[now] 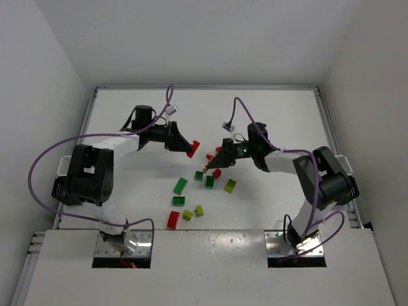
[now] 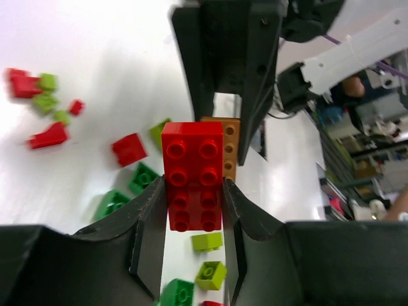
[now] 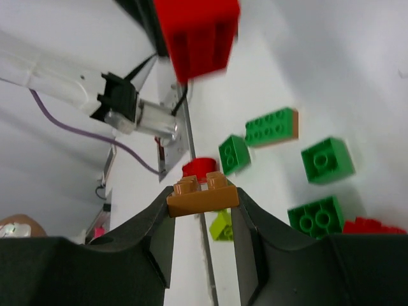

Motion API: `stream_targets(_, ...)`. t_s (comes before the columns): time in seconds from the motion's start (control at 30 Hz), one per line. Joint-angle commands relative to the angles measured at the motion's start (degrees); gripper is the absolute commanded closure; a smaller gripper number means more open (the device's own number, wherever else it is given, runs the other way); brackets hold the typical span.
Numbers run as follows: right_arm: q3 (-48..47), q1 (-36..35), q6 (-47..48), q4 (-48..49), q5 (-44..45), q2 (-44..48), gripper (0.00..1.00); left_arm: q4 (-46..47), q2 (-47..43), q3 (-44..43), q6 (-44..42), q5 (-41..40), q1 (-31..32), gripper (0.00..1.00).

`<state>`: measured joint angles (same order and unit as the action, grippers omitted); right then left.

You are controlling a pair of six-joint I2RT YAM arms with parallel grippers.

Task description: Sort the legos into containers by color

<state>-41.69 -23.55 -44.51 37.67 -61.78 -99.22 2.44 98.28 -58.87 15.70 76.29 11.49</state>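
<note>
My right gripper should next tilt down, lower to the right in the top view and release, because bare tabletop beyond the lime brick is over on that side, while the brick it holds is still above the scattered bricks.
My left gripper (image 1: 185, 147) is shut on a red two-by-four brick (image 2: 192, 178), held above the table. Facing it, my right gripper (image 1: 216, 158) is shut on a small orange-brown brick (image 3: 203, 196); its fingers (image 3: 159, 223) press the two long sides. In the top view a small gap lies between the two held bricks. Loose legos lie below them: dark green (image 1: 180, 185), red (image 1: 173, 219) and lime (image 1: 229, 185). The containers are partly in view at the table's sides.
More loose bricks lie between the arms: green (image 1: 210, 181), green (image 1: 178, 201), lime (image 1: 199, 210), red (image 1: 217, 173). White walls close the table at the back and both sides. Both arm bases sit on grey plates (image 1: 121, 245) at the near edge.
</note>
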Motion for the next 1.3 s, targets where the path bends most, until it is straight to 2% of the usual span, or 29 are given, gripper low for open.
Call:
stream_targets(0.0,0.03,0.52,13.38,-14.54,-2.82,3.07,0.99,0.38,-0.11,-0.45,-3.92,0.17,-2.35,1.0)
stream_targets(0.1,0.56,1.14,17.96,-21.13,0.68,4.47,1.0,-4.0,1.56,-1.86,-9.35,-3.06,-2.35,1.0)
stream_targets(0.2,-2.41,2.36,20.51,-27.2,7.88,4.47,1.0,-5.42,1.56,-2.39,-13.85,-8.16,0.55,1.0)
stream_targets(0.3,-6.63,2.89,22.97,-34.29,17.54,4.47,1.0,-5.43,1.56,-2.39,-14.39,-19.92,4.05,1.0)
stream_targets(0.33,-7.52,2.9,23.59,-35.64,21.92,4.47,1.0,-5.43,2.09,-3.08,-13.52,-28.65,4.85,1.0)
stream_targets(0.47,-10.95,2.9,27.8,-42.75,33.62,5.09,1.0,-7.1,5.25,-4.59,-12.28,-40.41,7.32,1.0)
stream_targets(0.53,-11.57,2.37,29.21,-44.43,37.5,6.23,0.95,-7.7,6.05,-4.59,-12.28,-45.32,7.32,1.0)
stream_targets(0.57,-11.57,2.37,30.7,-45.13,38.91,6.23,0.88,-8.32,6.74,-4.59,-12.28,-46.14,7.84,1.0)
stream_targets(0.63,-12.1,2.37,32.2,-47.41,41.91,6.23,0.88,-9.02,7.36,-5.11,-12.28,-46.85,7.85,0.92)
stream_targets(0.67,-12.1,2.37,33.51,-48.12,43.74,6.23,0.84,-9.64,8.06,-5.11,-12.28,-46.85,7.85,0.84)
stream_targets(0.77,-12.62,2.37,35.37,-49.54,44.9,5.71,0.75,-10.25,9.29,-5.73,-12.28,-46.85,8.47,0.75)
stream_targets(0.8,-12.62,2.37,35.98,-50.23,44.9,5.7,0.72,-10.26,9.3,-5.73,-12.28,-46.85,8.47,0.67)
stream_targets(0.83,-12.62,2.37,35.99,-50.24,44.9,5.18,0.68,-10.26,9.3,-5.73,-12.28,-46.85,8.99,0.6)
stream_targets(0.87,-12.62,2.37,36.6,-50.24,44.9,5.18,0.58,-10.87,9.3,-5.73,-12.28,-46.85,8.99,0.56)
stream_targets(0.9,-12.62,1.85,37.3,-50.85,44.9,5.18,0.54,-10.87,9.3,-5.73,-12.97,-46.85,8.99,0.5)
stream_targets(0.97,-12.62,1.84,37.83,-50.85,44.9,5.18,0.42,-10.87,7.72,-5.12,-13.59,-47.37,8.99,0.44)
stream_targets(1.07,-12.02,1.84,37.83,-50.33,44.9,5.79,0.39,-10.35,3.69,-2.75,-13.59,-47.38,8.99,0.25)
stream_targets(1.1,-12.01,1.84,38.35,-50.33,44.9,6.49,0.39,-9.74,0.98,-1.35,-13.59,-47.38,8.99,0.08)
stream_targets(1.17,-12.01,1.84,38.89,-50.33,44.9,7.45,0.39,-9.21,-2.46,0.07,-14.12,-47.38,8.99,0.02)
stream_targets(1.27,-10.87,1.84,40.2,-49.27,44.38,10.44,0.39,-9.2,-9.84,2.62,-13.51,-49.65,8.99,0.0)
